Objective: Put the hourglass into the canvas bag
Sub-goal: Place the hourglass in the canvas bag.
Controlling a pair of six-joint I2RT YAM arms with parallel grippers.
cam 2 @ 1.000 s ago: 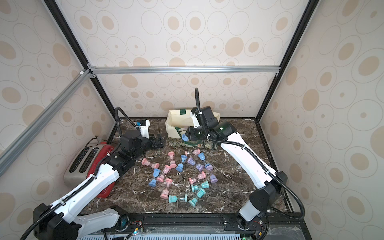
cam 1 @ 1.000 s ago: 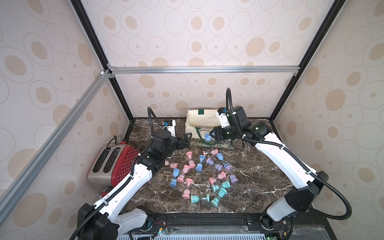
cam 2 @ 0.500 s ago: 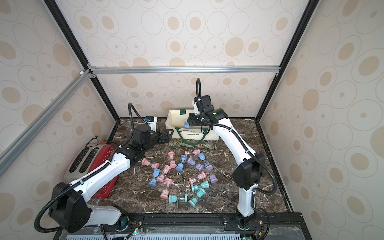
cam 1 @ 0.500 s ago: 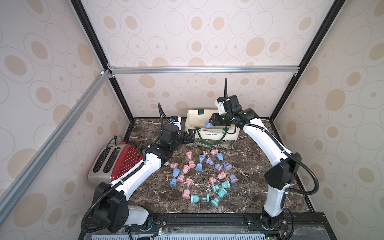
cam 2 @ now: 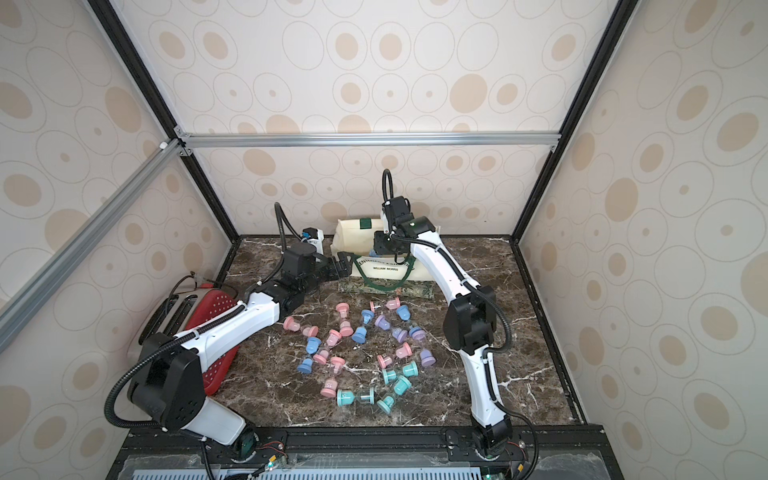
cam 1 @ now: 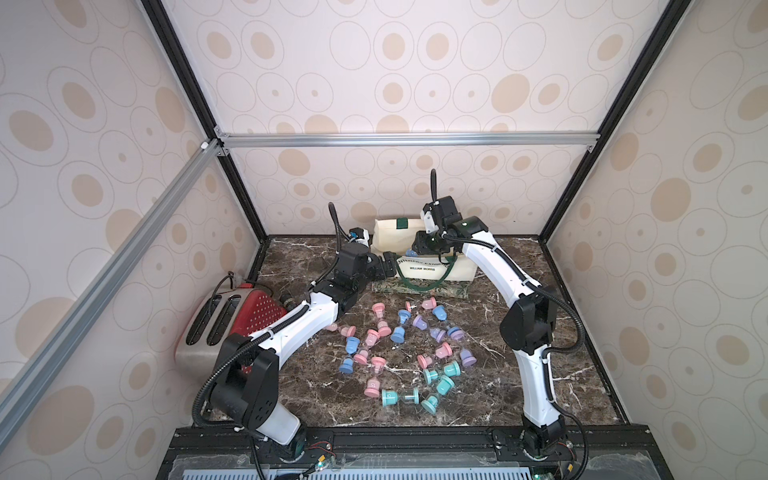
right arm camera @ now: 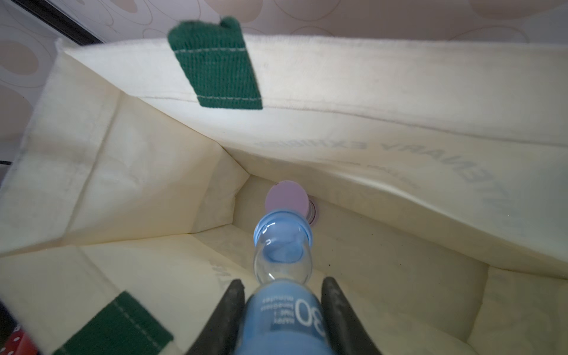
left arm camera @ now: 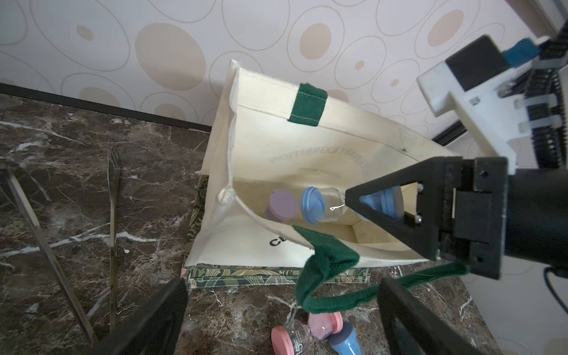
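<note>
The blue hourglass (right arm camera: 282, 255) will go down through the bag's opening next, and my right gripper will release it on the bare bottom of the bag below, beside the purple hourglass.
My right gripper (right arm camera: 282, 287) is shut on a blue hourglass (right arm camera: 282, 255), which points down into the open mouth of the cream canvas bag (right arm camera: 368, 123). In both top views the bag (cam 1: 432, 272) (cam 2: 390, 270) stands at the back of the table, with the right gripper (cam 1: 419, 248) at its top opening. A purple hourglass (right arm camera: 287, 199) lies on the bag's floor. My left gripper (left arm camera: 281, 289) is open by the bag's front left corner. A loose green handle (left arm camera: 325, 261) drapes between its fingers, ungripped.
Several pink, blue, purple and teal hourglasses (cam 1: 399, 345) lie scattered on the marble table in front of the bag. A red toaster (cam 1: 232, 320) sits at the left beside my left arm. Patterned walls enclose the table on three sides.
My right gripper carried the blue hourglass from in front of the bag up over its rim and into the mouth. My left gripper reached forward to the bag's front left corner.
</note>
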